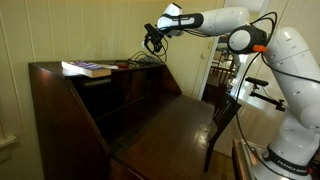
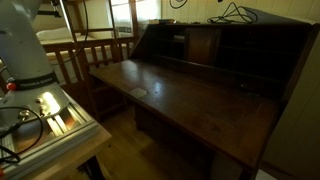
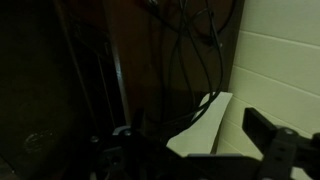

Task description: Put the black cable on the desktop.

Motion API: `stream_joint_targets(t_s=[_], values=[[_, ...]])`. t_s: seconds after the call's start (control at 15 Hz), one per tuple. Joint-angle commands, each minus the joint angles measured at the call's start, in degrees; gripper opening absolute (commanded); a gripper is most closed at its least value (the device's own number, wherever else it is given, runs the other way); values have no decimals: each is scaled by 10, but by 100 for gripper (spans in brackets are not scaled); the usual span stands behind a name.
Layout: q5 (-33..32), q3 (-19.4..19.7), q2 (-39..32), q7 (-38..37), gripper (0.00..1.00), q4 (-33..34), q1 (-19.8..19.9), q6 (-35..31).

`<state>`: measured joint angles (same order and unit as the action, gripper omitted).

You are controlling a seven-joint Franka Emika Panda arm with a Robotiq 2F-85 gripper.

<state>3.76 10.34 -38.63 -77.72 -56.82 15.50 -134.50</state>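
Observation:
My gripper moves down toward the desk's top ledge next, onto the raised part of the black cable, since its open fingers still hang above the tangle.
The black cable lies in a loose tangle on the flat top of the tall desk, next to a book; it also shows in an exterior view. My gripper hangs just above the tangle, and cable loops reach up to its fingers. In the dark wrist view the fingers stand apart and cable strands run down between them. The desktop, a polished reddish-brown writing surface, lies bare well below; it also shows in an exterior view.
A book with a white-and-blue cover lies on the desk's top ledge. Cubbyholes sit behind the writing surface. A dark chair stands by the desk near the robot base.

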Motion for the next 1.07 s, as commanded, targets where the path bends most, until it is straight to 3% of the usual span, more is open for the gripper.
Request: stream_joint_targets(t_s=[0.0,0.33,0.8,0.87,1.0], values=[[-5,13,-11,-33,100,10,-5,-18],[-9,53,-112,-111,100,141,4,-73],[-20,73,-192,-170,100,229,13,-30],[-18,69,-197,-173,97,238,17,-19],[-15,61,-207,-173,73,257,23,2]])
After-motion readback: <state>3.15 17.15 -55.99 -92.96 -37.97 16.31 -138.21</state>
